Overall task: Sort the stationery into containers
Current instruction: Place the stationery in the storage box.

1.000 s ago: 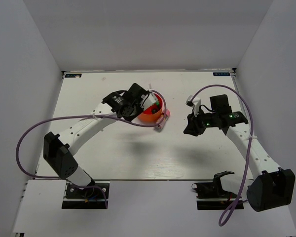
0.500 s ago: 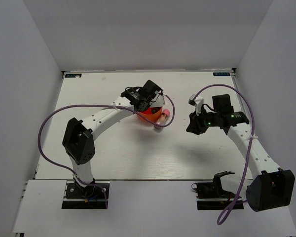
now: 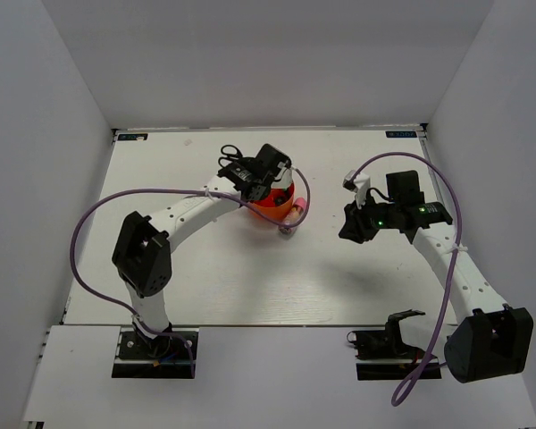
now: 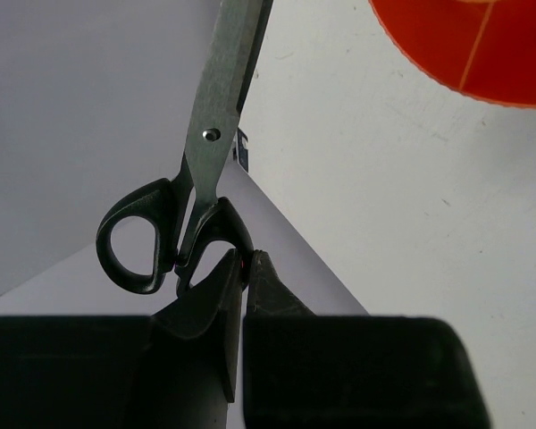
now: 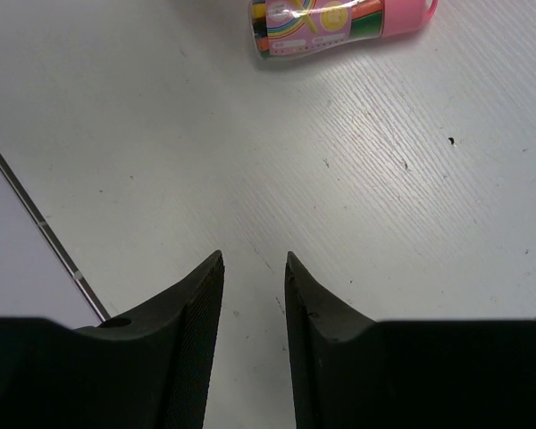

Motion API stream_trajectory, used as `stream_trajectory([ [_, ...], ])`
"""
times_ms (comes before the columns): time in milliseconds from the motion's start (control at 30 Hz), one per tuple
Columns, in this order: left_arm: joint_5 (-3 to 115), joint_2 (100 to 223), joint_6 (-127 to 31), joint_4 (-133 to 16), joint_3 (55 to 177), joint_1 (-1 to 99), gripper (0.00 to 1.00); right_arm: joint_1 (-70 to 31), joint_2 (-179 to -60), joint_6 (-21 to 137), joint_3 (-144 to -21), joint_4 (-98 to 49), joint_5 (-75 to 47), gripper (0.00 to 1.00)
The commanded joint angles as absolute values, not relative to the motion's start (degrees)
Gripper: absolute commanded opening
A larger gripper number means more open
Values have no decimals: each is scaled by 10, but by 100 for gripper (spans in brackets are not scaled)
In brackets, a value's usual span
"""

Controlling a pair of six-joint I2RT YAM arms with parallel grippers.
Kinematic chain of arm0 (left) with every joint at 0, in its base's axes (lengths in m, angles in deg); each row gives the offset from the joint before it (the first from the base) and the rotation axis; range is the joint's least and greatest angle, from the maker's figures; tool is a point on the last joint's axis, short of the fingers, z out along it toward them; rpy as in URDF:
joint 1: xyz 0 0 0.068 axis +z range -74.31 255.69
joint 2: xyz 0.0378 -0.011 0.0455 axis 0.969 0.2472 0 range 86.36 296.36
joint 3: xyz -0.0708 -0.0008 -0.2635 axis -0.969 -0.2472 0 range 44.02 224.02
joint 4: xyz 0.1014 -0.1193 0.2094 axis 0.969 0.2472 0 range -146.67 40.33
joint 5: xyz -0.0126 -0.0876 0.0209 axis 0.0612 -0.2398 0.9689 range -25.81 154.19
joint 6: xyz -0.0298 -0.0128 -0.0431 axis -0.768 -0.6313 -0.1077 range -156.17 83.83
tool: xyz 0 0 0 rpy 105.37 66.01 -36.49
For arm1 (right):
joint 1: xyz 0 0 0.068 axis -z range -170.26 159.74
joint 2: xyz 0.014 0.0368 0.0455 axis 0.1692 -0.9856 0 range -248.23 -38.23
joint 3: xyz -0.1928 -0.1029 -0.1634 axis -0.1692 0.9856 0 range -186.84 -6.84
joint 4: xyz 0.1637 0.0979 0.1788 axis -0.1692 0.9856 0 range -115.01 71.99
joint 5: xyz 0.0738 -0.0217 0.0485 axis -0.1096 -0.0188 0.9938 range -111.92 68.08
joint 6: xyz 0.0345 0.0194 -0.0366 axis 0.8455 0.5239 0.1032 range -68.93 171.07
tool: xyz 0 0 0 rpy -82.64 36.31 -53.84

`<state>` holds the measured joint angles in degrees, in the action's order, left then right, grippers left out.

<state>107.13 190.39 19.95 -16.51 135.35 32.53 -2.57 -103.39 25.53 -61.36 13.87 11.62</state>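
Observation:
My left gripper draws back next, lowers the scissors' blades inside the orange tub's opening (image 3: 278, 197) and releases the scissors (image 3: 230, 163). That opening lies below the gripper and back from it.
My left gripper (image 4: 244, 256) is shut on one handle loop of the black-handled scissors (image 4: 210, 152), which hang blades-away near the rim of the orange tub (image 4: 478, 49). In the top view the left gripper (image 3: 241, 172) is at the tub's (image 3: 272, 207) far left side, with the scissors (image 3: 230, 163) held there. The pink-capped clear tube (image 3: 294, 211) lies on the table touching the tub's right side; it also shows in the right wrist view (image 5: 339, 22). My right gripper (image 5: 253, 259) is open and empty, right of the tube, also in the top view (image 3: 347, 225).
White walls enclose the table on the left, back and right. The left arm's purple cable (image 3: 98, 214) loops over the table's left part. The right arm's cable (image 3: 402, 161) arcs above it.
The left arm, already raised by the tub, moved right and a little back, carrying the scissors to the tub's far left side. The right gripper has barely moved.

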Motion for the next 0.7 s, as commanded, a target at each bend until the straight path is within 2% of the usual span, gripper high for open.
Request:
stream_trajectory([
  [0, 1101, 1867, 202, -169, 1340, 328, 1, -20, -1020, 251, -610, 127, 120, 38],
  [267, 1097, 1829, 145, -54, 1317, 325, 1, -21, -1023, 250, -612, 125, 124, 38],
  [667, 1084, 1801, 180, -84, 1233, 311, 1, -18, -1028, 255, -612, 128, 128, 38],
])
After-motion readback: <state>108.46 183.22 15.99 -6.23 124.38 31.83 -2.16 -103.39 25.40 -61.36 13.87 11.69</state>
